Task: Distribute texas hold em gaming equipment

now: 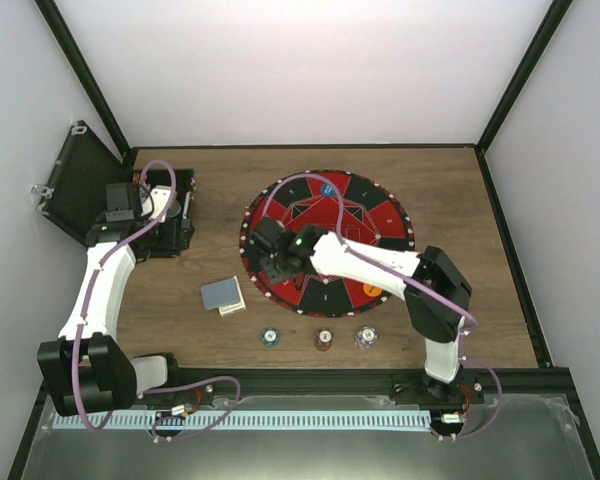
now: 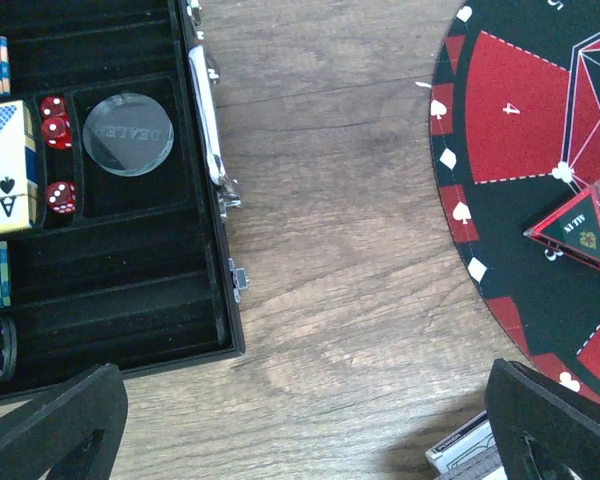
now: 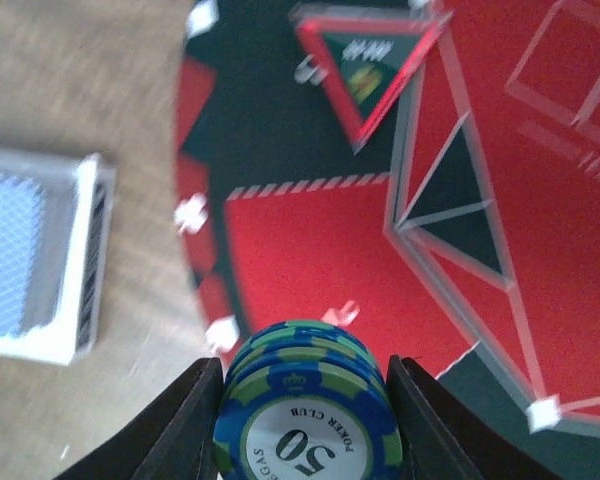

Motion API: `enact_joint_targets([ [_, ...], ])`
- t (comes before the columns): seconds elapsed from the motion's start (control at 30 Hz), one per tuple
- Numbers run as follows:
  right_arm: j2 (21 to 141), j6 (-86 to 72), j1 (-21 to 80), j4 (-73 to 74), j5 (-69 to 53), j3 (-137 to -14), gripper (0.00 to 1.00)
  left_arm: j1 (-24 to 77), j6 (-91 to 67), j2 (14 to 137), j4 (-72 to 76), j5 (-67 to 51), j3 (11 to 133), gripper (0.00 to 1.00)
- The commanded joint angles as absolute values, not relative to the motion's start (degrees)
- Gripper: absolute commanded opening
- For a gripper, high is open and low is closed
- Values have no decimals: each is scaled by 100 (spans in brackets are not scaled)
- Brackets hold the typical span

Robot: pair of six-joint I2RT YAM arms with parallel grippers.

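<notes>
The robot's right gripper should carry the chips outward, lower them and then let go, since bare mat point(image 3: 426, 105) beside the triangular marker lies outward of the gripper and below it.
My right gripper point(image 1: 276, 250) is shut on a small stack of blue-and-green poker chips point(image 3: 305, 420) marked 50, above the left part of the round mat. The fingers point(image 3: 185, 420) press both sides of the stack. A card deck with grey-blue backs point(image 1: 223, 295) lies on the table left of the mat; it also shows in the right wrist view point(image 3: 30, 260). Teal point(image 1: 269, 337), dark red point(image 1: 323, 339) and whitish point(image 1: 365, 338) chip stacks stand in a row near the front. A blue button point(image 1: 328, 188) and an orange button point(image 1: 371, 291) lie on the mat. My left gripper point(image 2: 310, 430) is open and empty above bare wood beside the case.
The round red-and-black mat point(image 1: 380, 215) fills the table's middle, with a triangular marker point(image 3: 365, 60) on it. The open black case point(image 2: 100, 250) at the left holds a clear dealer disc point(image 2: 128, 134), red dice point(image 2: 55, 120), a boxed deck point(image 2: 5, 165) and more chips.
</notes>
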State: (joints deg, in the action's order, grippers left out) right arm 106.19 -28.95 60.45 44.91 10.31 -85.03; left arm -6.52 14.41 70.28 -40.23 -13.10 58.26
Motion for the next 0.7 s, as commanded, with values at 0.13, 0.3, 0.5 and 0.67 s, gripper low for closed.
enact_joint_targets([
  [0.13,11497,-2187,5091,3978,986,-9140,27,-725,1570,6970,-4184,-1395,6119,100],
  [0.3,12088,-2093,4923,3856,923,-9354,26,-732,1601,6948,-4233,-1397,6152,100],
  [0.5,12610,-2023,4897,3815,915,-9616,25,-744,1617,6949,-4236,-1405,6149,100],
  [0.67,12901,-2010,4887,3806,824,-9879,25,-756,1672,6961,-4239,-1434,6141,100],
])
